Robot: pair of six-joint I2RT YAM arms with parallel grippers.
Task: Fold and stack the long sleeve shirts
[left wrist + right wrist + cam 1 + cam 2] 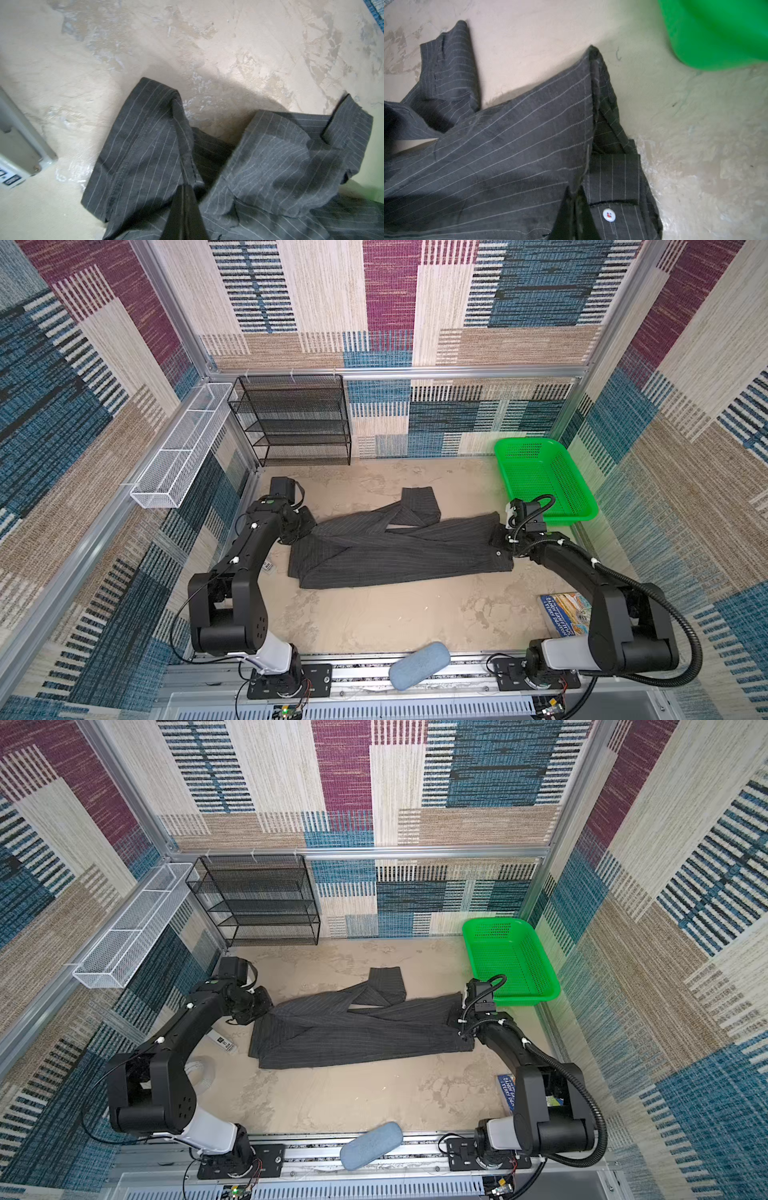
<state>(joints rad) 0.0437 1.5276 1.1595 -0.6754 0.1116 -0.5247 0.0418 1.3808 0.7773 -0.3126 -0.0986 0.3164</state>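
Note:
I need to pull the shirt's raised seam back toward the base along the shirt's left end (305, 580) with my left gripper and release, as the cloth beside it is still rumpled.
A long sleeve shirt (395, 556) (357, 1036) of dark charcoal pinstripe lies folded lengthwise across the middle of the table, one sleeve (417, 506) bent toward the back. My left gripper (307, 526) (266, 1006) is at its left end. In the left wrist view the gripper (185, 187) is shut, pinching a raised seam of the shirt (145, 145). My right gripper (498, 537) (455, 1021) is at the right end. In the right wrist view it (574, 190) is shut on a fabric edge of the shirt (508, 155), beside a white button (609, 215).
A green plastic basket (544, 481) stands at the back right, close behind the right wrist. A black mesh shelf (291, 423) and a white wire basket (183, 448) line the back left. A blue-grey pad (419, 664) lies at the front edge, a colourful booklet (565, 614) under the right arm.

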